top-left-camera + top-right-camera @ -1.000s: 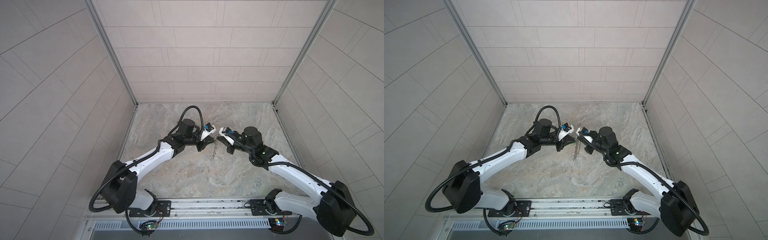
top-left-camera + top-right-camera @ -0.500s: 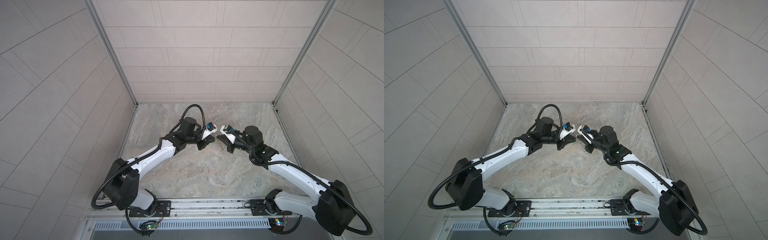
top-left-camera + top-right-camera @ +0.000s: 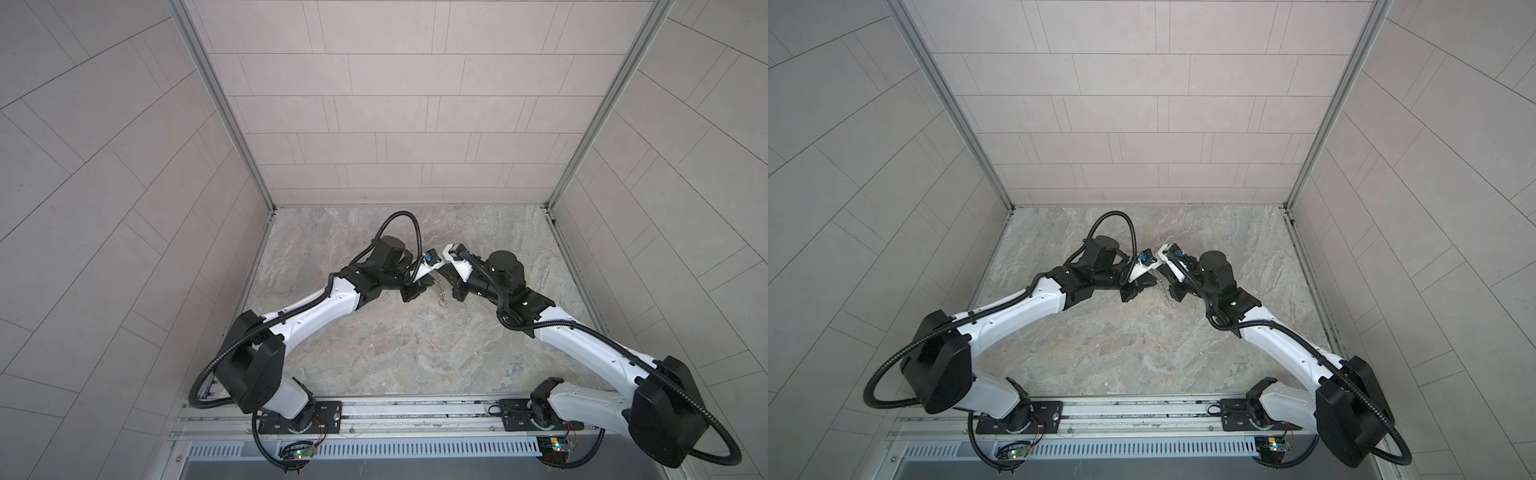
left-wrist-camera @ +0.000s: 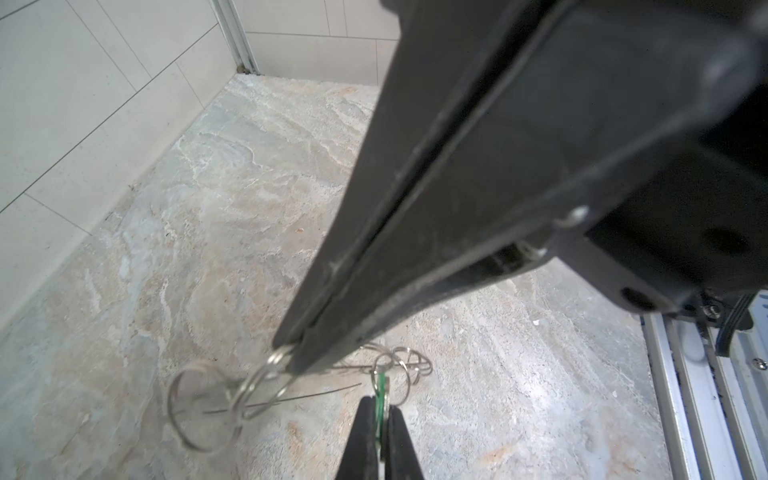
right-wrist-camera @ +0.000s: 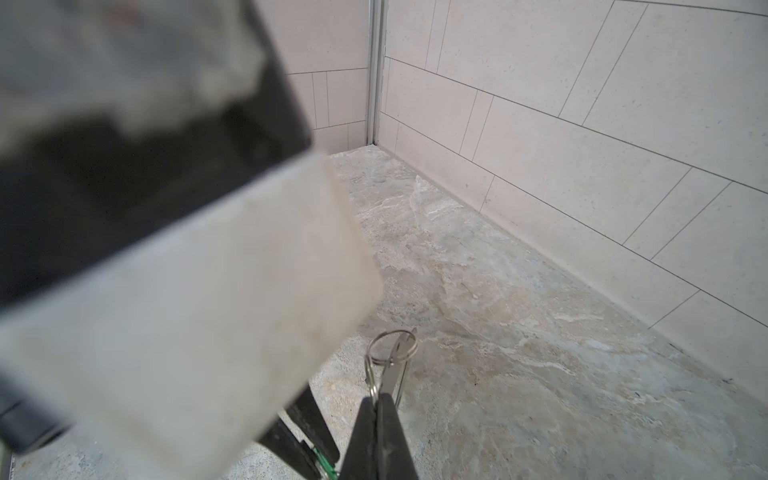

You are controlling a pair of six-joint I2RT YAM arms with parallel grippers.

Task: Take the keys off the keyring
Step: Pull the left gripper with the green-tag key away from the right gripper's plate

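Observation:
The green key [image 4: 379, 386] comes down next for release as my left gripper draws away from my right gripper and lowers, since the bare marble floor lies below.
In the left wrist view my left gripper [image 4: 379, 409] is shut on the green key [image 4: 379, 386], which hangs from a small wire loop [image 4: 384, 361]. My right gripper [image 4: 289, 353] comes in from above and pinches another silver loop [image 4: 253, 386]. The keyring [image 5: 392, 374] shows as a silver wire loop in the right wrist view, just beyond my shut right gripper [image 5: 378, 401]. In both top views the grippers [image 3: 430, 285] [image 3: 448, 286] meet tip to tip above the floor near mid-table, with the keyring [image 3: 441, 294] [image 3: 1168, 297] dangling between them.
The marble floor [image 3: 395, 353] is walled in by tiled panels on three sides. A metal rail [image 3: 374, 415] runs along the front by the arm bases. The left arm's blurred white housing [image 5: 187, 311] fills much of the right wrist view.
The left gripper has shifted to the right and the right one slightly toward the back wall, and they have drawn closer together. The left gripper has closed fully on the green key. The keyring hangs shorter between them.

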